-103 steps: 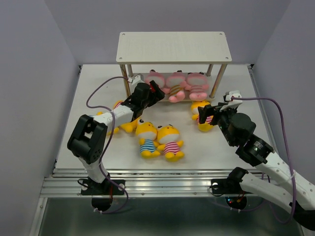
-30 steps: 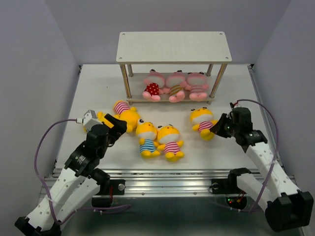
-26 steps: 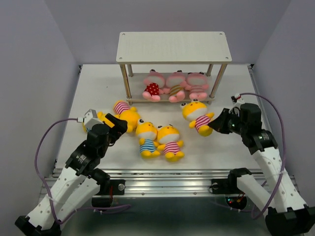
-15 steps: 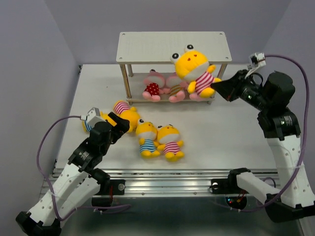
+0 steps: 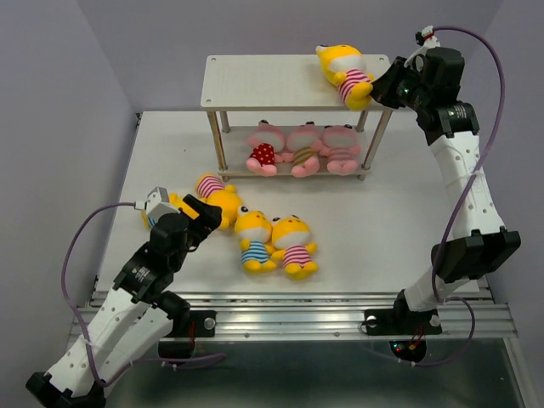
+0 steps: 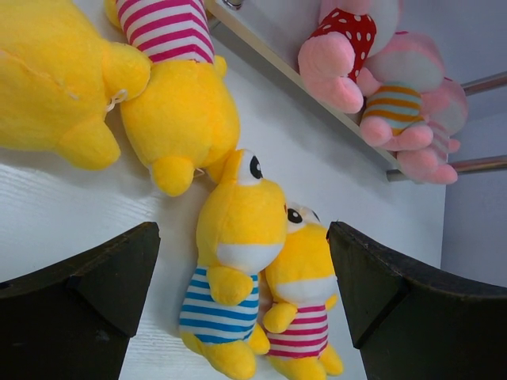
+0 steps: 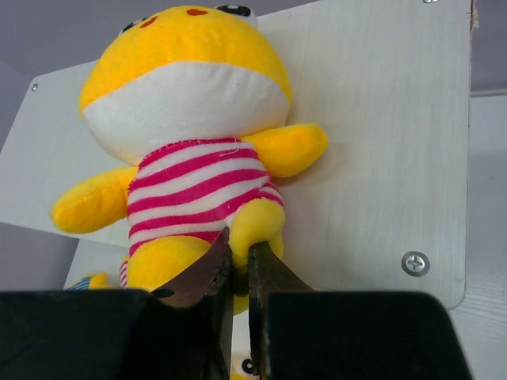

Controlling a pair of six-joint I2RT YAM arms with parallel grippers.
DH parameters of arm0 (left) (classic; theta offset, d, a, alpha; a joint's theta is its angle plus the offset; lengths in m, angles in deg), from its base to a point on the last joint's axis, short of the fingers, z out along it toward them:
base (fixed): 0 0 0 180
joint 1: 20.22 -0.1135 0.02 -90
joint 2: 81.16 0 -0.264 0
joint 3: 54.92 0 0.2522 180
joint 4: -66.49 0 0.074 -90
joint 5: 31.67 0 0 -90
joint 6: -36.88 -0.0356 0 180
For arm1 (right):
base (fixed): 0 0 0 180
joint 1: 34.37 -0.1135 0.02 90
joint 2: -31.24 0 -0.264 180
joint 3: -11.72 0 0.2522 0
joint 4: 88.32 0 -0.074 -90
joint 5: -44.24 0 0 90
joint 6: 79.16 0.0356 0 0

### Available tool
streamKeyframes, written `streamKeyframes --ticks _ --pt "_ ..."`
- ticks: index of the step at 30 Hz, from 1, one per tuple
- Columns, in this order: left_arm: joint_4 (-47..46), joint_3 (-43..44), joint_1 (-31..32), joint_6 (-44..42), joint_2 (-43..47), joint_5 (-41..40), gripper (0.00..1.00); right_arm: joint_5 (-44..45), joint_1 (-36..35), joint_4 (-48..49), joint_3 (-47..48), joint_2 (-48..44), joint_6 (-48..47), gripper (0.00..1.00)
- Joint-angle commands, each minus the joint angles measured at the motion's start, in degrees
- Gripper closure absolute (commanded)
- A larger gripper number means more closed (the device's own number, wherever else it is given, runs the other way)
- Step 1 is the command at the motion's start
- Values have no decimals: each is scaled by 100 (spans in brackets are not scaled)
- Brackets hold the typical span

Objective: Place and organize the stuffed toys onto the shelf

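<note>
My right gripper will next slide the pink-striped yellow toy to the right in the top view, onto the top board's bare end [image 5: 377, 65] [image 7: 388, 150], and let go of it, because that part of the board is empty.
My right gripper [image 5: 380, 87] [image 7: 240, 253] is shut on one leg of a yellow stuffed toy [image 5: 344, 68] [image 7: 190, 142] in a pink-striped shirt. That toy lies on the right end of the shelf's top board [image 5: 289, 82] [image 7: 380, 142]. Three pink toys [image 5: 303, 146] [image 6: 348, 47] sit in a row on the lower tier. On the table lie a blue-striped yellow toy [image 5: 254, 238] [image 6: 230, 301], a pink-striped one [image 5: 294, 245] [image 6: 305, 317] beside it, and another pink-striped one [image 5: 217, 195] [image 6: 178, 103]. My left gripper [image 5: 197, 219] [image 6: 242, 237] hangs open and holds nothing, above the pair.
A further yellow toy [image 5: 172, 204] [image 6: 47, 79] lies partly behind my left wrist at the table's left. The shelf's thin legs [image 5: 218, 146] stand at the back. Grey walls close in both sides.
My right arm has carried the yellow pink-striped toy up from in front of the shelf and onto the right end of the top board. The left arm has pulled back toward the table's left front.
</note>
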Motion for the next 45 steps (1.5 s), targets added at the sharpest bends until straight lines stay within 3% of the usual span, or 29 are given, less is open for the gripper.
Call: streamKeyframes --ticks 1,10,14,18,19,22,34,37,41,45 --pt "71 -31 7 -19 31 -239 1 729 28 -280 383 -235 -108 95" --pt "-34 -83 -2 -2 75 -135 1 1011 222 -745 664 -174 -152 90" --pt "-17 -127 7 7 22 -108 1 923 222 -763 629 -156 -205 80" --pt "-25 -110 7 25 13 -108 1 888 222 -790 568 -95 -205 63" --pt "-17 -110 7 33 22 -117 1 897 222 -789 550 -95 -205 54" --pt "10 -145 7 69 31 -126 1 1072 222 -781 576 -77 -196 46" --pt "-43 -136 7 60 -4 -12 1 871 274 -447 726 -200 -64 35" --pt "-52 -145 7 60 -4 24 1 809 274 -420 743 -226 -99 26" --pt "-78 -171 7 33 -4 146 1 1116 274 -412 743 -428 -12 5" --pt "-78 -215 -2 42 5 173 1 1554 274 -411 550 -701 -55 0"
